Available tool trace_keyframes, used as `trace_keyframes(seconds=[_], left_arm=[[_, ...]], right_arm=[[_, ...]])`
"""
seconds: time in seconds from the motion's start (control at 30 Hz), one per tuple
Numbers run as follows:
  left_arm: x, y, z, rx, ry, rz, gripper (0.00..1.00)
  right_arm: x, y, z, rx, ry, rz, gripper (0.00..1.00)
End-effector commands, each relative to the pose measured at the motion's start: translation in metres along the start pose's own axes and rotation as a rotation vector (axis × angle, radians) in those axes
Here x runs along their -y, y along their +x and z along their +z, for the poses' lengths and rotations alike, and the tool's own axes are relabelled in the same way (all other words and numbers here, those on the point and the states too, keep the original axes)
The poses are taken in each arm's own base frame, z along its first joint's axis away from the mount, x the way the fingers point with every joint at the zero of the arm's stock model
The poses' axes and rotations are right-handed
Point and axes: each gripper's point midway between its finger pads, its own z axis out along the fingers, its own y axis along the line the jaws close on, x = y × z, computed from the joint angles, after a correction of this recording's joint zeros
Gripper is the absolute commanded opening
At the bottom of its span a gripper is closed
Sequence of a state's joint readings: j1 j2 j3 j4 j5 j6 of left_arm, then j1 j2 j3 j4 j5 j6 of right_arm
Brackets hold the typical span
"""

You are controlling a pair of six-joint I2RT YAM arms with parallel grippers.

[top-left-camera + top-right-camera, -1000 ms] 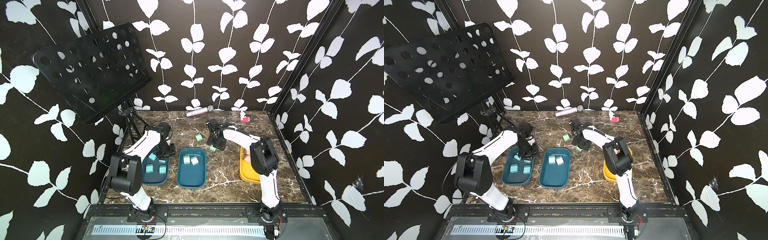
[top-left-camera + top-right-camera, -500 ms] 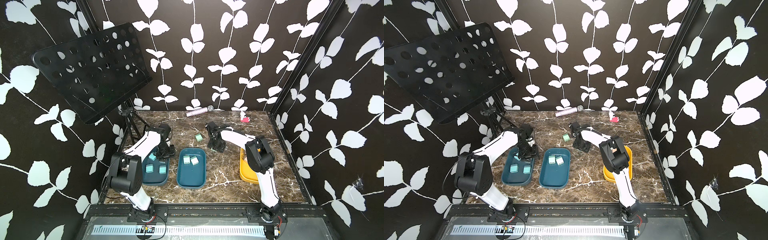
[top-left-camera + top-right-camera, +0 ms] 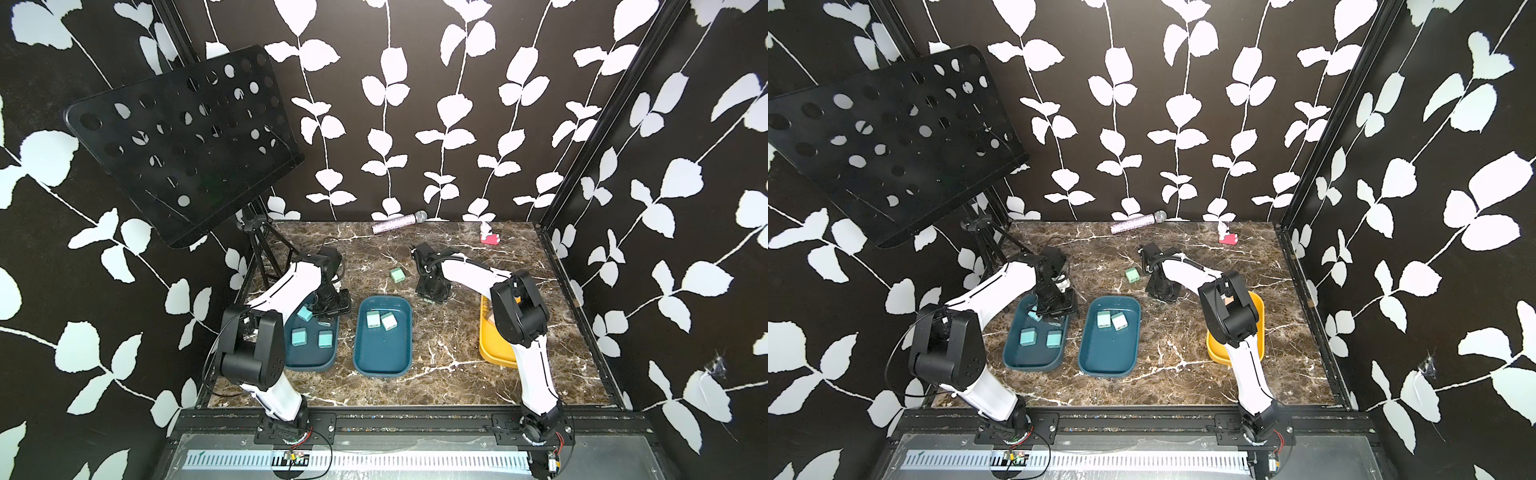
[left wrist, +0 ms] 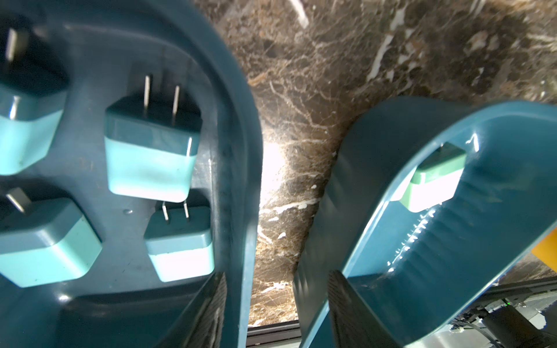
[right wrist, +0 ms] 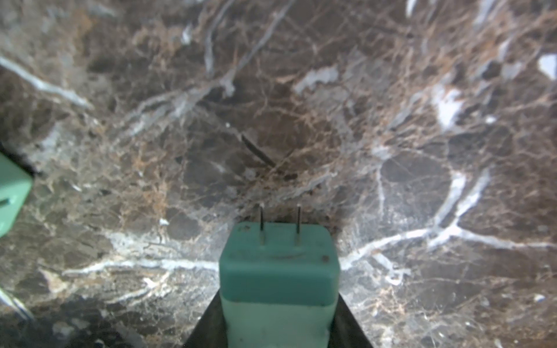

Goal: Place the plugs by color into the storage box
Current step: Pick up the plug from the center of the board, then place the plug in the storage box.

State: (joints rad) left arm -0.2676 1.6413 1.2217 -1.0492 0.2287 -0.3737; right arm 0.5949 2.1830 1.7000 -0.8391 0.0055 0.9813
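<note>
My right gripper holds the mint plug and will next rise, move back over the middle tray (image 3: 382,357) and lower. It will release the plug on the tray's bare near bottom, since matching plugs are there.
My right gripper (image 5: 278,296) is shut on a mint green plug (image 5: 278,271) whose prongs point away from the wrist; it is low over the marble just beyond the middle teal tray (image 3: 382,357), as both top views show (image 3: 1162,293). Another mint plug (image 3: 397,274) lies loose on the table nearby. Two mint plugs (image 3: 373,320) rest in the middle tray. Several light blue plugs (image 4: 150,162) lie in the left teal tray (image 3: 309,361). My left gripper (image 4: 276,273) hangs open over that tray's inner rim, holding nothing.
A yellow tray (image 3: 492,353) sits at the right, partly hidden by my right arm. At the back lie a microphone (image 3: 399,222) and a pink-red toy (image 3: 489,237). A black music stand (image 3: 178,141) overhangs the left rear corner on its tripod (image 3: 266,253).
My right gripper has dropped toward the table onto the mint plug and its jaws have closed in against the plug's sides. The left arm has stayed where it was.
</note>
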Motion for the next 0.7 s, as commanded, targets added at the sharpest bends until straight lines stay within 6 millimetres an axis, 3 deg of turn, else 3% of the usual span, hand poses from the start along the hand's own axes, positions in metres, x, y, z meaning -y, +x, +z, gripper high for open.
trace_keyframes(seconds=[0.0,0.13,0.3,0.5,0.67], left_arm=[[0.006,-0.006,-0.005,0.018,0.017,0.009,0.56],[0.008,-0.010,-0.006,0.030,0.023,-0.002,0.56],[0.009,-0.014,-0.009,0.042,0.022,-0.004,0.56],[0.007,-0.012,-0.008,0.040,0.016,-0.005,0.56],[0.004,-0.007,-0.007,0.036,0.010,-0.006,0.56]], right_arm=[[-0.005,0.002,-0.036,0.012,-0.025,-0.050,0.30],[-0.023,0.017,-0.071,0.031,-0.073,-0.121,0.31],[-0.050,0.064,-0.096,0.013,-0.121,-0.219,0.31],[-0.085,0.131,-0.103,-0.040,-0.179,-0.313,0.31],[-0.100,0.168,-0.087,-0.103,-0.176,-0.378,0.32]])
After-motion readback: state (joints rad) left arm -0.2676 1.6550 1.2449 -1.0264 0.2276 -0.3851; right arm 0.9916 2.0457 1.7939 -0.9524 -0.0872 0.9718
